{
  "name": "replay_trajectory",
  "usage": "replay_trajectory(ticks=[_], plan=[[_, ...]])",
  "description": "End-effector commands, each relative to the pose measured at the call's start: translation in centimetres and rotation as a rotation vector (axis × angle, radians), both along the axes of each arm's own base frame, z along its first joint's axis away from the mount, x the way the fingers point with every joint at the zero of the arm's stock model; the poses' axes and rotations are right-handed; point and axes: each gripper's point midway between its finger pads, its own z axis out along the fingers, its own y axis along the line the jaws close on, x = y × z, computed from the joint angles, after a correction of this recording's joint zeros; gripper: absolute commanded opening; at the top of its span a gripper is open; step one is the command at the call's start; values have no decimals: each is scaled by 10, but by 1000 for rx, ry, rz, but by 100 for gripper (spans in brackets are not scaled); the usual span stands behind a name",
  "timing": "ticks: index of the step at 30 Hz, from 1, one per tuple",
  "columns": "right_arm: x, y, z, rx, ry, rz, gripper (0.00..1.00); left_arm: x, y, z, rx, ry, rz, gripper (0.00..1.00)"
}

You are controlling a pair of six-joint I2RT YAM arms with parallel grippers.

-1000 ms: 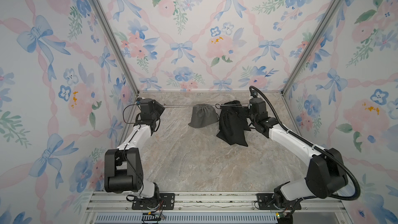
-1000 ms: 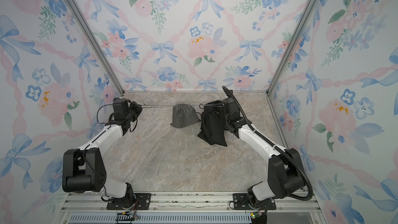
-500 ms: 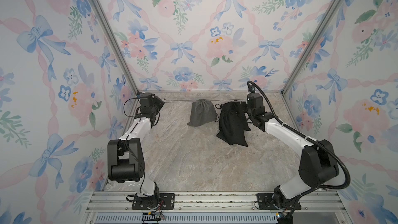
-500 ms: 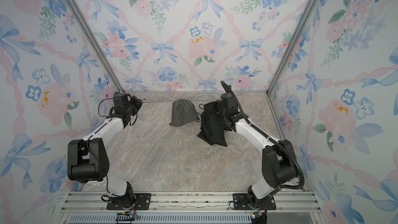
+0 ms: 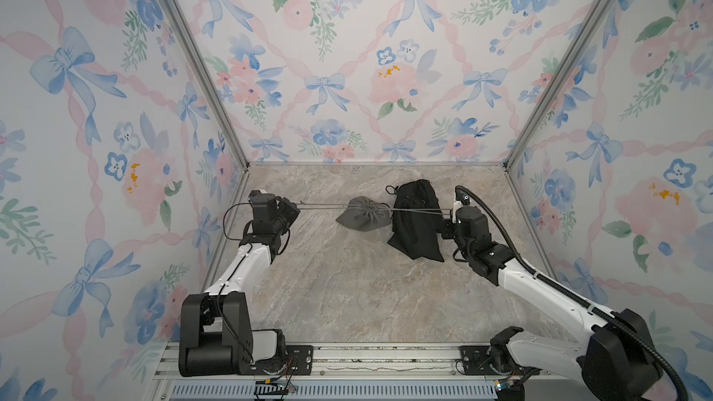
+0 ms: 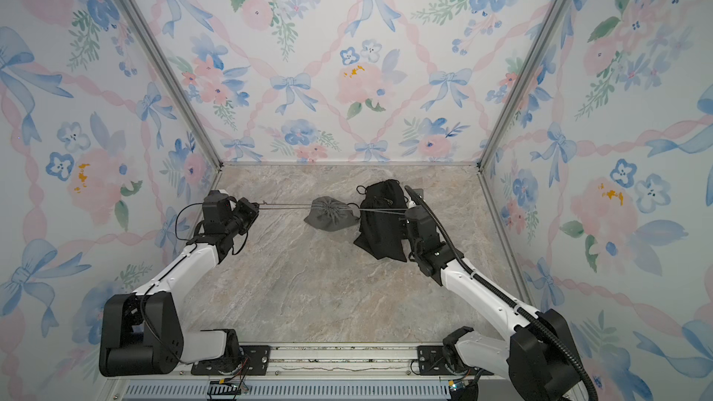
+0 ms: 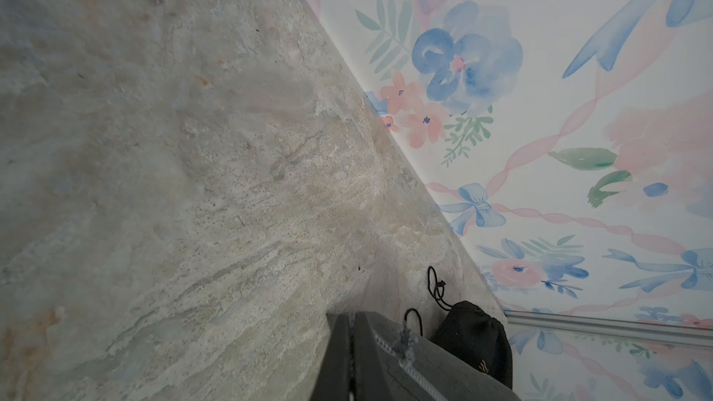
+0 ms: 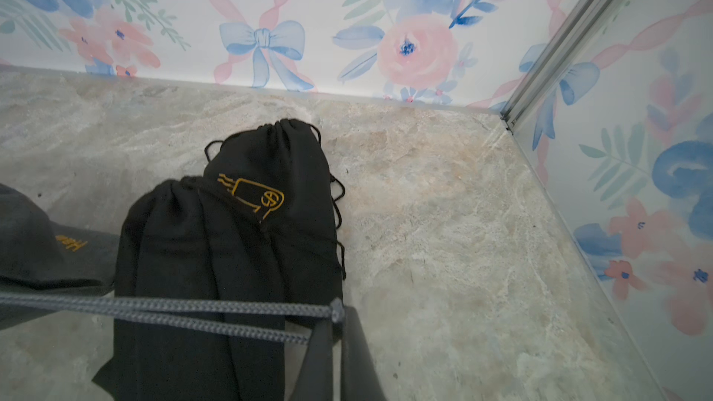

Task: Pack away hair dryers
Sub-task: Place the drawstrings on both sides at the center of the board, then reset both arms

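Observation:
The left gripper lowers toward the bare tabletop next and releases the cord end, since the pouch's opening is gathered tight.
No hair dryers show; they are hidden or out of view. A grey drawstring pouch (image 5: 362,218) (image 6: 330,218) lies at the back middle with its mouth gathered tight. Its grey cords (image 5: 324,206) (image 8: 193,308) stretch taut to both sides. My left gripper (image 5: 296,205) (image 6: 257,206) (image 7: 351,345) is shut on the left cord end near the left wall. My right gripper (image 5: 452,213) (image 6: 407,212) (image 8: 335,325) is shut on the right cord end, with the knot (image 8: 337,308) at its fingertips. The right cords pass over the black pouches (image 5: 416,221).
Two black cloth pouches (image 6: 382,221) (image 8: 231,241) with gold print lie stacked at the back right, just left of my right gripper; one (image 7: 474,337) shows in the left wrist view. Flowered walls (image 5: 347,71) close the marble table (image 5: 347,295) on three sides.
Both grippers have come a little toward the front, still holding the cords taut. The grey pouch has shifted forward with them.

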Motion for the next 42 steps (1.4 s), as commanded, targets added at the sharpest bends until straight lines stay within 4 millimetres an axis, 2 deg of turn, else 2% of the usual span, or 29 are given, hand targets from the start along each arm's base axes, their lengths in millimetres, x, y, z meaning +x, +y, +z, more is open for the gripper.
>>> replay_trajectory(ticks=[1,5,10,18,19,21,22,23,24,25,26,29,30,32,37,40,42], plan=[[-18,-3,-30,-47,64,-31,0,-19,-6,-24,17,48,-2,0],[-30,0,-55,-43,115,-21,0,-34,-20,-47,23,100,-31,0],[-31,11,-69,-61,152,2,0,-41,-24,-66,36,143,-39,0],[-4,39,-73,-88,195,66,0,-9,-27,-72,69,170,-68,0],[-3,42,-74,-88,203,79,0,0,-29,-64,69,151,-77,1],[-2,49,-75,-79,214,104,3,8,-32,-63,73,149,-106,15],[-3,51,-74,-67,215,121,10,11,-35,-62,68,146,-123,26],[-5,55,-72,-53,215,142,20,12,-38,-61,65,142,-139,38],[-8,59,-69,-34,214,168,35,12,-42,-58,65,133,-161,49],[-12,62,-64,-16,211,192,49,12,-44,-53,70,117,-180,59],[-16,64,-59,0,201,211,57,11,-46,-47,76,102,-191,65],[-29,64,-38,60,150,256,73,7,-47,-23,117,32,-217,85],[-34,63,-31,75,141,270,84,5,-47,-13,135,3,-222,88],[-42,60,-18,96,121,292,97,2,-47,9,173,-63,-238,93],[-61,39,17,121,27,300,97,-10,-49,70,302,-249,-293,97],[-73,15,40,101,-65,265,97,-20,-44,99,410,-338,-284,98],[-80,-9,50,74,-124,207,97,-27,-36,115,495,-393,-246,98]])
